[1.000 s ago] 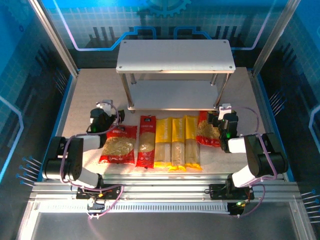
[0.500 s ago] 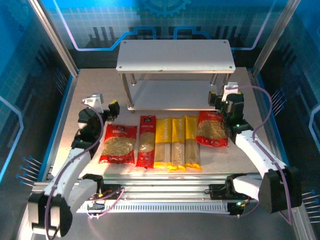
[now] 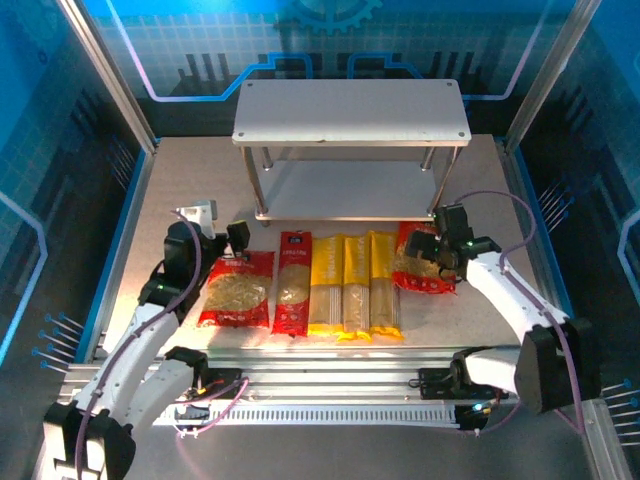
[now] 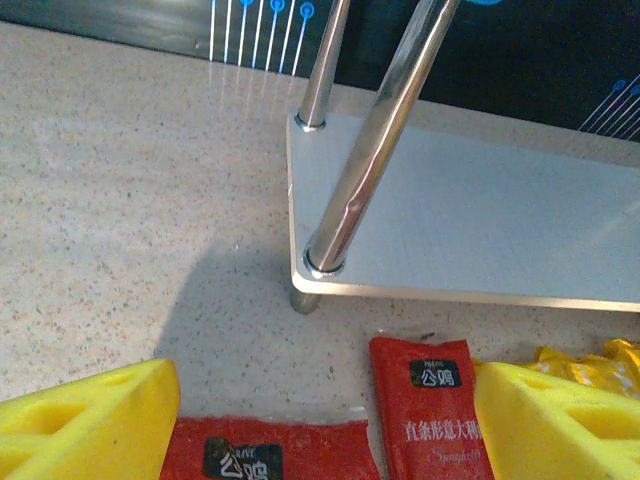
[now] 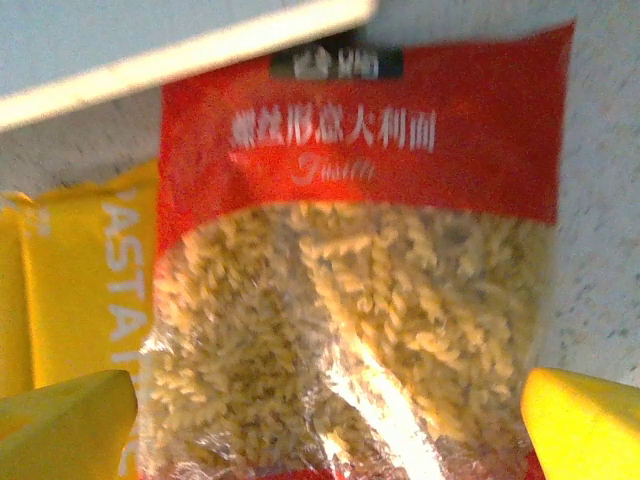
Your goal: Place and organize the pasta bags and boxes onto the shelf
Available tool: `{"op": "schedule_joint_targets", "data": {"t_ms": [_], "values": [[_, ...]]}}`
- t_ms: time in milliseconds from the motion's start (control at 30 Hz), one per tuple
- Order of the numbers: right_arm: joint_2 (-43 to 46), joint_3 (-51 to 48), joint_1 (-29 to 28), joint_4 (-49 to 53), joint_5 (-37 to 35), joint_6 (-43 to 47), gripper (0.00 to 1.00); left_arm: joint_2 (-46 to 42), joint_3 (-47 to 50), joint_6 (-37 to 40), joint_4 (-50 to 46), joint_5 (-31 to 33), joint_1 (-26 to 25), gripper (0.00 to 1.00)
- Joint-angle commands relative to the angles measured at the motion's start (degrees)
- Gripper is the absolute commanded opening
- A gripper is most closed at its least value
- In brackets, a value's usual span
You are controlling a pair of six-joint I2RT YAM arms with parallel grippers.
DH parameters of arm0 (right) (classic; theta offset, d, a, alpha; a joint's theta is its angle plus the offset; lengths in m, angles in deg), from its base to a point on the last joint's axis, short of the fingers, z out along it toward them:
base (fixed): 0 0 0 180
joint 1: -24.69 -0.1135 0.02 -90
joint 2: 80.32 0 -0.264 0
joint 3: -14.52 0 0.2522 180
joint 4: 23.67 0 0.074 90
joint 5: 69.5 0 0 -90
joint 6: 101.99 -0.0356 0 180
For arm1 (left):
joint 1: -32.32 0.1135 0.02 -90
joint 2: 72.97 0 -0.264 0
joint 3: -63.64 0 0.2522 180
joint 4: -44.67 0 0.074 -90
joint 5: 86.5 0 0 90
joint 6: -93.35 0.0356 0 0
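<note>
The wide red fusilli bag has a pasta window, and my right gripper will go down to it next and close there.
The two-tier grey shelf [image 3: 350, 110] stands at the back, its lower board [image 4: 470, 220] bare. Six packs lie flat in a row in front of it. From the left they are a wide red bag [image 3: 237, 290], a narrow red pack [image 3: 293, 282], three yellow spaghetti packs [image 3: 356, 285] and a second wide red bag [image 3: 422, 262]. My left gripper [image 3: 220, 245] hovers open over the left bag's far edge [image 4: 270, 450], with the narrow red pack [image 4: 425, 410] near its right finger. My right gripper [image 3: 432, 245] is open above the right bag [image 5: 360, 250], its yellow fingers [image 5: 585, 420] straddling the pasta window.
A shelf leg [image 4: 370, 150] rises just ahead of the left gripper. The lower board's front edge [image 5: 150, 40] lies just beyond the right bag. A yellow pack [image 5: 80, 280] borders that bag on the left. Blue enclosure walls [image 3: 125, 210] frame the speckled table.
Both arms unfolded, then moved in. The left gripper came to the left red bag's far edge. The right gripper came forward over the right red bag.
</note>
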Motion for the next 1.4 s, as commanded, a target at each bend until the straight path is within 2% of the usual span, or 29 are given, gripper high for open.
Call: {"op": "schedule_joint_targets", "data": {"t_ms": [0,267,433,833,900,1100,1367], "values": [[-3.0,1.4,0.7,2.7,2.5,-1.7,1.00,0.2,-1.0,-1.5,-1.1,-1.1,-0.4,0.79],[-9.4,4.2,2.1,3.3,-1.8,-0.7,1.00,0.5,-0.6,-1.6,-0.6,-1.1,-0.4,0.79],[-12.7,4.2,3.8,1.0,-0.2,-0.4,1.00,1.0,-0.3,-1.5,0.3,-1.2,-0.4,0.79],[-20.1,7.0,4.0,-0.3,2.7,1.6,0.98,1.8,0.0,-1.9,1.2,-1.0,-0.4,0.79],[-20.1,6.8,4.1,-0.1,2.6,2.2,0.92,1.9,0.1,-2.0,1.3,-1.0,-0.4,0.78],[-19.9,6.0,4.6,0.2,3.4,3.4,0.64,1.9,-0.1,-2.1,1.4,-1.1,-0.4,0.77],[-18.8,6.0,4.8,1.1,5.8,4.4,0.32,1.6,0.1,-2.2,1.0,-1.0,-0.4,0.76]]}}
